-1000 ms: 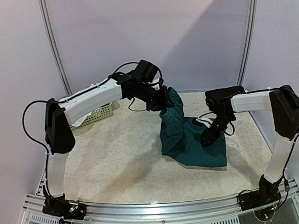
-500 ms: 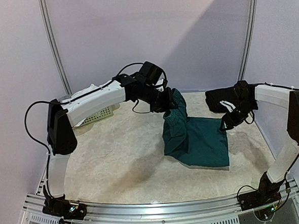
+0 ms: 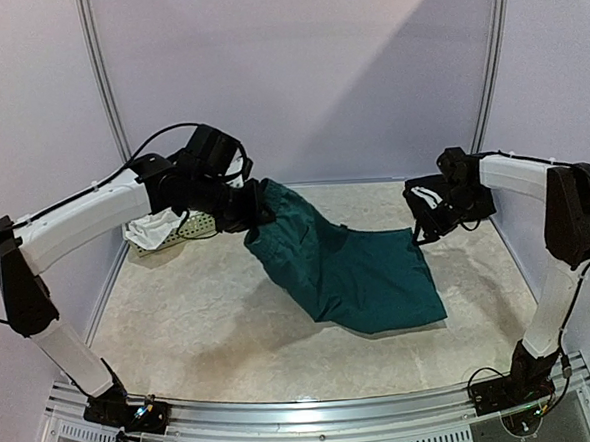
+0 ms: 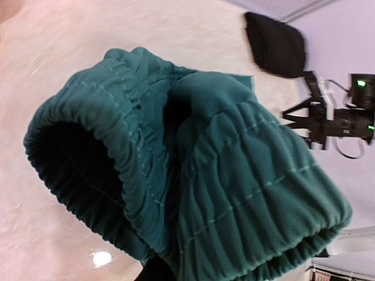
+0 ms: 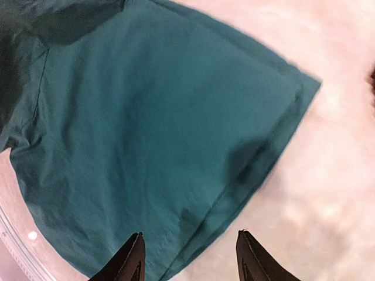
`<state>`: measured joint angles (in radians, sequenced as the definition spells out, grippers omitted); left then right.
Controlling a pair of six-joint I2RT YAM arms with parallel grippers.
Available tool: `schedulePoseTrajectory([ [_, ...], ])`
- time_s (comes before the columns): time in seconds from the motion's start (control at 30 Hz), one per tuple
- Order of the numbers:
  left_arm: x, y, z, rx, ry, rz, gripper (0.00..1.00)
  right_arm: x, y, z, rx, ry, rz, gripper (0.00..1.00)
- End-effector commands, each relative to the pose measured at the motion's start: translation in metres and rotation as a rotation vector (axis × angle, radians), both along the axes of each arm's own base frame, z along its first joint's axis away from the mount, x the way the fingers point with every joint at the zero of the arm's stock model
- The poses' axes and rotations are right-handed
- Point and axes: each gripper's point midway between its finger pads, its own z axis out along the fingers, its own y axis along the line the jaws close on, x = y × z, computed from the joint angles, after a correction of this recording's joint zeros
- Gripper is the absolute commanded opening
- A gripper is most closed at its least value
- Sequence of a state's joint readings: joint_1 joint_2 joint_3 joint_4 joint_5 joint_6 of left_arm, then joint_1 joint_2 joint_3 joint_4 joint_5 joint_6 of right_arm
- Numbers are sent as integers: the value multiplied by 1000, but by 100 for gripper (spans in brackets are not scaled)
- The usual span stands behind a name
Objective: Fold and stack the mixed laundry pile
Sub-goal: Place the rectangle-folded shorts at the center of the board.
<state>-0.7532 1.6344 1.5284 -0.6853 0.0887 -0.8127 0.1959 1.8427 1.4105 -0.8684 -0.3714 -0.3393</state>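
Observation:
My left gripper should move down, back and to the left in the top view next, onto the bare table before the basket. The shorts' waistband hangs lifted and bunched.
The dark teal-green shorts (image 3: pixel 353 268) stretch across the table middle, leg end lying flat at the right. My left gripper (image 3: pixel 247 216) is shut on their bunched elastic waistband (image 4: pixel 193 175) and holds it lifted at the left. My right gripper (image 3: pixel 428 225) hangs open and empty above the shorts' far right hem corner (image 5: pixel 293 99), fingertips (image 5: pixel 133 257) wide apart. Folded black trousers (image 3: pixel 436 194) lie at the back right, partly behind the right arm; they also show in the left wrist view (image 4: pixel 275 44). A white cloth (image 3: pixel 153 230) lies in the pale basket.
The small perforated basket (image 3: pixel 203 225) stands at the back left by the wall. The table's front edge rail (image 3: pixel 307 411) runs along the bottom. Walls close the back and both sides.
My left gripper has pulled the waistband leftward, stretching the shorts out across the table. My right gripper has let go of the shorts, opened and moved up toward the back right.

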Motion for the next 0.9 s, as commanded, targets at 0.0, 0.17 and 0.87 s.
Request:
schedulePoseTrajectory([
  [0.0, -1, 47, -21, 52, 9, 90, 0, -2, 21, -17, -20, 31, 46, 53],
  [0.17, -7, 89, -18, 66, 10, 153, 0, -8, 35, -26, -24, 54, 85, 53],
  [0.87, -9, 125, -15, 129, -35, 228, 0, -23, 72, -4, 40, 3, 228, 53],
])
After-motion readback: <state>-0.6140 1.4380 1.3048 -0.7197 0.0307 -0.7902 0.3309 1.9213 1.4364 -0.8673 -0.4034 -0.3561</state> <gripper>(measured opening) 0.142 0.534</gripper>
